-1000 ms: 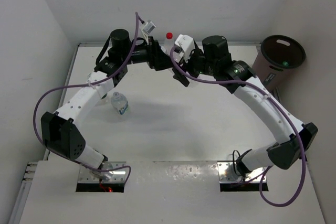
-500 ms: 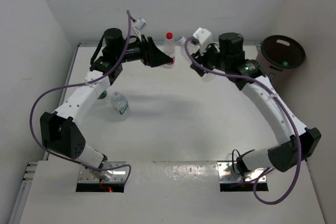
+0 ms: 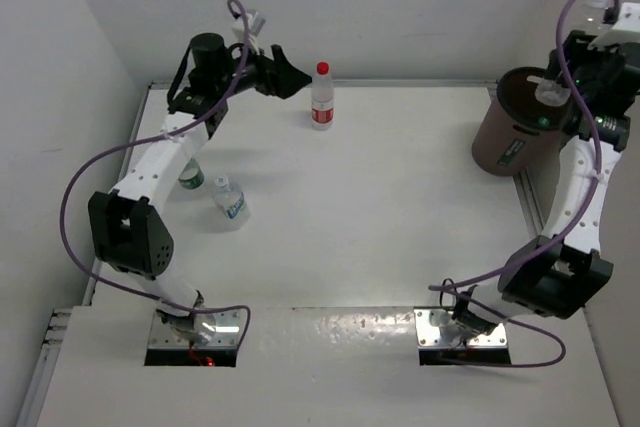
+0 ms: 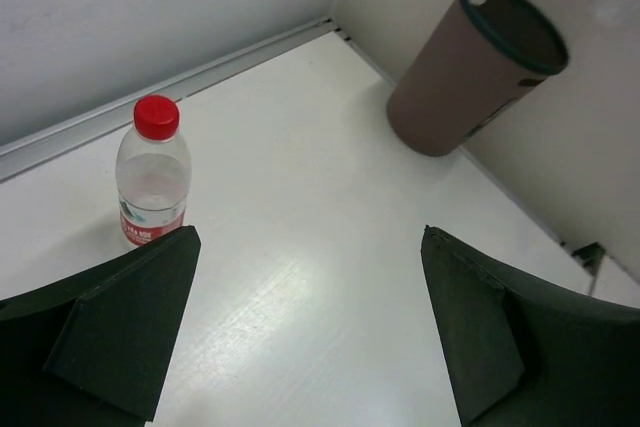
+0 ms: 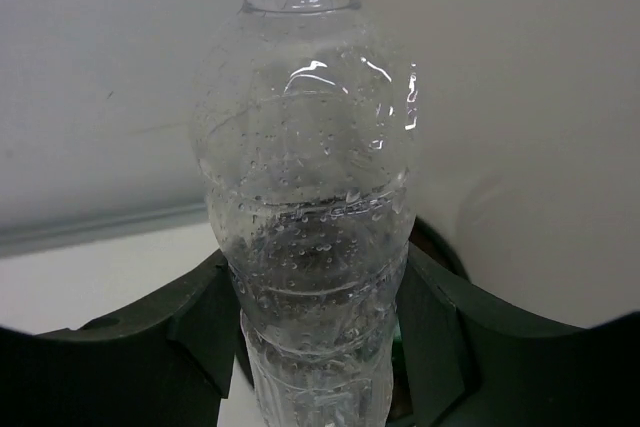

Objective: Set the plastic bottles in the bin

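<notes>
Next, my right gripper edges slightly to the right in the top view and releases the clear bottle, since it already hangs over the bin's opening (image 3: 526, 97) (image 5: 432, 252).
My right gripper (image 5: 310, 347) is shut on a clear bottle with a white cap (image 5: 305, 197), and droplets cover the inside of the bottle. In the top view this gripper (image 3: 562, 85) holds the bottle (image 3: 550, 94) above the open mouth of the brown bin (image 3: 512, 142) at the back right corner. A red-capped bottle (image 3: 321, 95) stands upright near the back wall. My left gripper (image 3: 287, 74) hangs open just left of it, holding nothing. In the left wrist view the red-capped bottle (image 4: 152, 172) stands beyond the left finger (image 4: 130, 317), and the bin (image 4: 470, 77) is far off.
A clear bottle with a blue label (image 3: 229, 198) stands on the table's left side. Another bottle with a green label (image 3: 191, 178) stands beside it, partly hidden by my left arm. Something green (image 3: 543, 122) shows inside the bin. Walls close in the back and both sides.
Both grippers were close together at the back middle. The right arm has swung right with the clear bottle to above the bin. The left gripper has opened and drawn back to the left.
</notes>
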